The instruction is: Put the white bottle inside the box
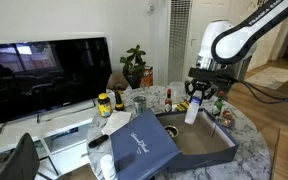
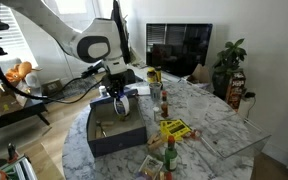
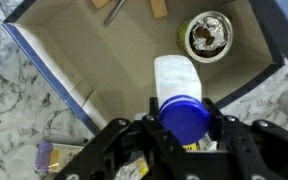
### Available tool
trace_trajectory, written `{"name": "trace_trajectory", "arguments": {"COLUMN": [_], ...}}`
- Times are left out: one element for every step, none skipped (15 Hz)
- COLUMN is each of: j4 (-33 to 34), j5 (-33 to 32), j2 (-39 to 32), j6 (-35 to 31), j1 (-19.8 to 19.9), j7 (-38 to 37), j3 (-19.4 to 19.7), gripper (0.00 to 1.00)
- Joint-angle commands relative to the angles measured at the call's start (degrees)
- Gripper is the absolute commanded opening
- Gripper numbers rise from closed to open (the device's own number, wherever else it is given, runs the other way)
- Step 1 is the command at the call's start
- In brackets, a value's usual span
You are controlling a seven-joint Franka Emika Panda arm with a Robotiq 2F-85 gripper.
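My gripper will next lower the bottle into the navy-blue box (image 1: pixel 206 150), onto the box's tan bottom beside the foil cup.
My gripper (image 1: pixel 195 96) is shut on the white bottle (image 1: pixel 192 112), which has a blue cap (image 3: pixel 182 118). I hold it upright over the navy-blue box (image 1: pixel 206 150). In the wrist view the bottle (image 3: pixel 176 78) hangs over the box's tan floor (image 3: pixel 124 60), away from the blue wall at the left. In an exterior view the gripper (image 2: pixel 121 92) holds the bottle (image 2: pixel 122 106) above the box (image 2: pixel 112 138). The bottle's base is above the box floor and not touching it.
A flat navy lid with pale script (image 1: pixel 136 145) leans beside the box. A round foil cup (image 3: pixel 208 34) lies inside the box. Jars and bottles (image 1: pixel 104 104) and sauce bottles (image 2: pixel 164 103) crowd the marble table. A TV (image 1: pixel 44 75) stands behind.
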State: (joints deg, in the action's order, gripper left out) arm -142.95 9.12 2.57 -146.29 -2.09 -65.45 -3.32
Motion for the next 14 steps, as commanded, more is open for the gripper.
{"name": "trace_trajectory", "arguments": {"j4": [5.7, 6.8, 8.2, 9.6, 11.0, 12.1, 13.1, 13.9, 14.2, 14.5, 14.9, 15.3, 15.6, 15.7], "j5": [4.5, 5.0, 5.5, 5.8, 5.6, 4.2, 3.5, 2.4, 0.4, -1.7, -2.7, -4.0, -4.3, -4.3], "j2": [-10.4, -12.6, -14.8, -16.6, -18.1, -19.3, -20.5, -21.3, -21.7, -22.3, -22.6, -22.9, -23.0, -22.8], "j6": [0.2, -0.5, -1.2, -2.6, -2.7, -2.9, -2.7, -1.8, -2.0, -2.6, -2.1, -1.9, -1.3, -0.3], "j1": [0.6, 0.7, 0.7, 0.5, 0.1, -0.5, -0.9, -1.5, -2.7, -3.8, -4.4, -5.1, -5.4, -5.5], "j7": [7.9, 8.9, 9.7, 9.6, 9.2, 7.7, 7.2, 6.3, 4.4, 2.5, 1.6, 0.5, -0.1, 0.0], "j3": [1.2, 1.3, 1.5, 1.5, 1.7, 2.2, 2.5, 3.1, 4.1, 5.4, 5.9, 6.5, 6.5, 6.2], "gripper": [0.19, 0.19, 0.19, 0.19, 0.19, 0.19, 0.19, 0.19, 0.19, 0.19, 0.19, 0.19, 0.19, 0.69]}}
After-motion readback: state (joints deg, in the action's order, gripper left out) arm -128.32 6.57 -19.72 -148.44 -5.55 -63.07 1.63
